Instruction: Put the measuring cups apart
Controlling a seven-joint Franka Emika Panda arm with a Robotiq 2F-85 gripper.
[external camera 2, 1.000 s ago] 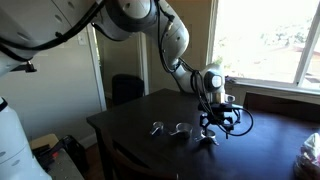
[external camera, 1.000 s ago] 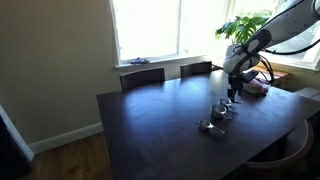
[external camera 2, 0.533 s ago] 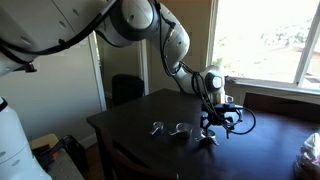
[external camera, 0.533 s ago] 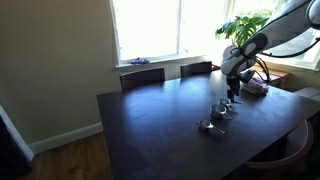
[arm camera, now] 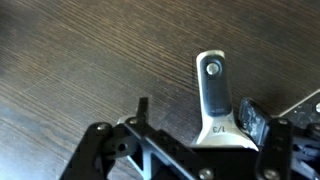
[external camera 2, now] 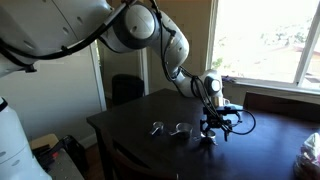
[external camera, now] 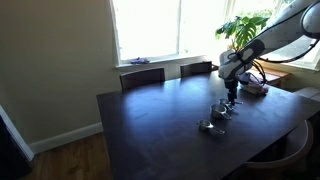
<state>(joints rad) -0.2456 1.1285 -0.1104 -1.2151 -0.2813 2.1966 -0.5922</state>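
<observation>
The cup's flat handle already runs between my open fingers, so next my gripper stays in place and closes on the handle's wide base (external camera: 231,104) (arm camera: 221,129).
Three small silver measuring cups lie on the dark wooden table (external camera: 150,120). In both exterior views two lie loose (external camera: 208,126) (external camera 2: 157,127) (external camera 2: 181,129) and one sits under the gripper (external camera: 227,106) (external camera 2: 208,138). My gripper (external camera: 232,97) (external camera 2: 212,127) hangs straight down over that cup. In the wrist view its flat handle (arm camera: 212,85), marked 1/3, runs between my fingers and its bowl is hidden beneath the gripper body. The gripper (arm camera: 196,106) is open: the right finger (arm camera: 250,112) is close against the handle's wide base, and the left finger (arm camera: 143,107) stands clear of it.
Two chairs (external camera: 142,76) (external camera: 196,68) stand at the table's window side. A pinkish flat object (external camera: 256,88) and a cable lie behind the gripper, near a potted plant (external camera: 245,25). The table's near corner (external camera 2: 95,122) is left of the cups.
The arm has shifted slightly over the cup and the jaws have begun to narrow around its handle. The cups have not moved.
</observation>
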